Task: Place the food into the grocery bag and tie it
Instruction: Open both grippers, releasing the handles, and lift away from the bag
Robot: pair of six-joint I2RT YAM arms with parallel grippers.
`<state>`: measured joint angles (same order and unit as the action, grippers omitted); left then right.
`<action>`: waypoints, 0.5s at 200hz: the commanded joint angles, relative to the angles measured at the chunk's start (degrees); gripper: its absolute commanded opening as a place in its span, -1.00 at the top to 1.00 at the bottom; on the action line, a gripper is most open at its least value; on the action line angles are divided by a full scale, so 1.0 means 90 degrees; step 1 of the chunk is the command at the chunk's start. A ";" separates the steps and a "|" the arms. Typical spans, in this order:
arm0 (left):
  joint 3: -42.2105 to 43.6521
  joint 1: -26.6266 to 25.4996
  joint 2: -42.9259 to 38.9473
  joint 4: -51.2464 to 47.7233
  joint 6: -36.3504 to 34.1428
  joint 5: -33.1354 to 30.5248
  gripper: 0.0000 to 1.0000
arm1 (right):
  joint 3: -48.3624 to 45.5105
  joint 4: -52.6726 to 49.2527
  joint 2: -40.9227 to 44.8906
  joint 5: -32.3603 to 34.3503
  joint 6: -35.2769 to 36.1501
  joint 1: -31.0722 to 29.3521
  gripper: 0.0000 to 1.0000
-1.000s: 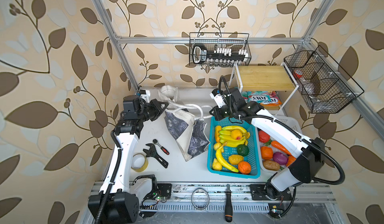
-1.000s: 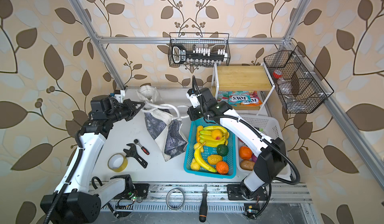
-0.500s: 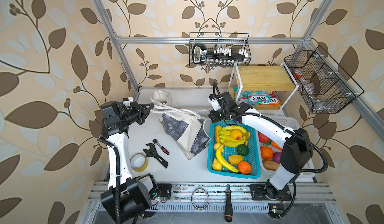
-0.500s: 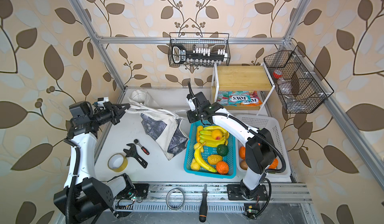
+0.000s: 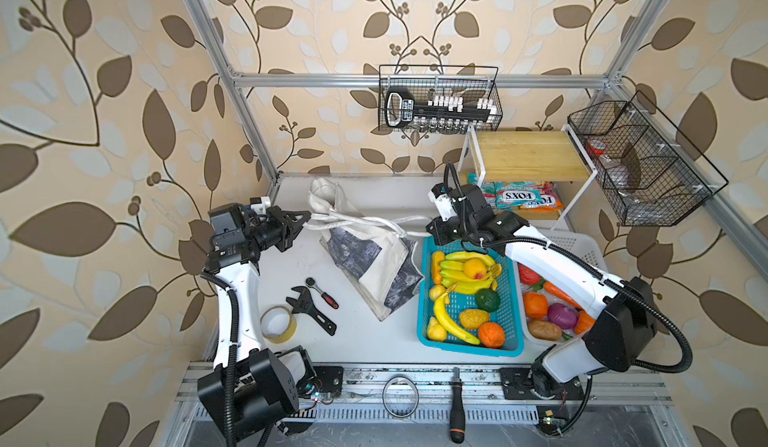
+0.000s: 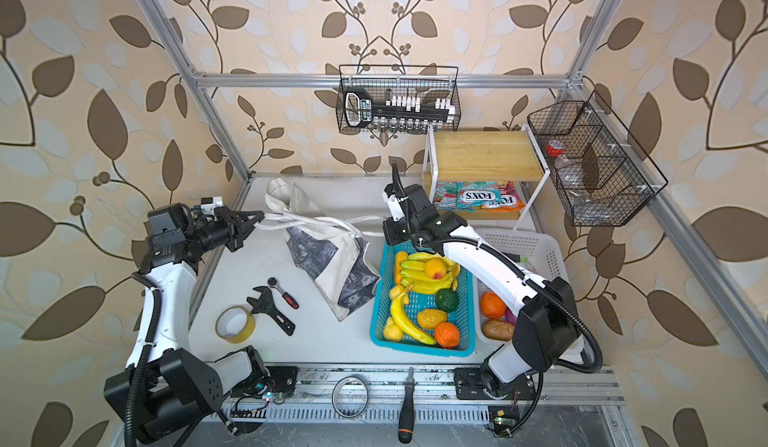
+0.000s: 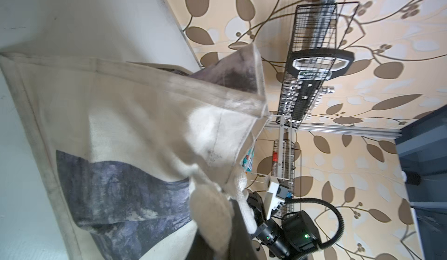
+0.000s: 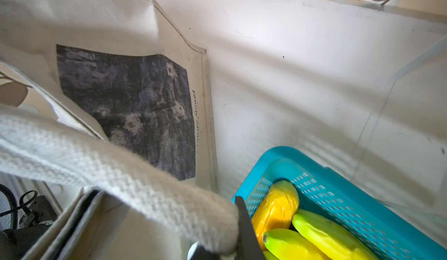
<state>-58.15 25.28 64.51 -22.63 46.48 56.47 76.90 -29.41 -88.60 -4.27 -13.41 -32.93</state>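
Observation:
The left gripper tips slightly downward and opens next, releasing the pinched strap (image 5: 316,217) beside the bag, since the strap stretches across the bag (image 5: 374,266) to my right gripper.
The grocery bag (image 5: 374,266) (image 6: 328,266) lies slumped on the table's middle, an off-white tote with a mottled grey-blue panel. Its white strap handles (image 5: 353,218) stretch sideways above it between both grippers. My left gripper (image 5: 305,216) (image 6: 259,216) is shut on a strap at the bag's left. My right gripper (image 5: 430,231) (image 6: 384,233) is shut on a strap at its right, over the blue basket's far end. The wrist views show the woven strap (image 7: 244,198) (image 8: 121,169) pinched in each gripper (image 7: 225,234) (image 8: 229,246). What lies inside the bag is hidden.
A blue basket (image 5: 509,299) of toy fruit touches the bag's right side, with a white basket (image 5: 577,245) of toy vegetables beyond it. FOX'S packets (image 5: 523,195) lie under the wooden shelf (image 5: 528,154). A wrench (image 5: 309,308), ratchet (image 5: 322,293) and tape roll (image 5: 278,320) lie front left.
My left gripper has drawn its strap leftward, and the slack loops have pulled into taut lines. The bag has shifted and tilted. The right gripper has barely moved.

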 commanded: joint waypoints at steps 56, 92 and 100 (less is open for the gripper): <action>-0.0369 -0.0382 -0.0167 -0.0398 -0.1107 -0.2987 0.89 | 0.0272 -0.0981 -0.0263 0.0949 0.0347 0.0155 0.90; -0.0461 -0.0377 -0.0305 -0.0198 -0.0956 -0.2925 0.33 | 0.0162 -0.0888 -0.0194 0.0848 0.0257 0.0170 0.53; -0.0477 -0.0377 -0.0353 -0.0208 -0.0960 -0.2976 0.26 | 0.0236 -0.0920 -0.0177 0.0808 0.0268 0.0152 0.49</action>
<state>-59.61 20.99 63.35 -26.11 39.05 35.64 79.26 -33.06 -90.08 -0.64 -12.32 -32.38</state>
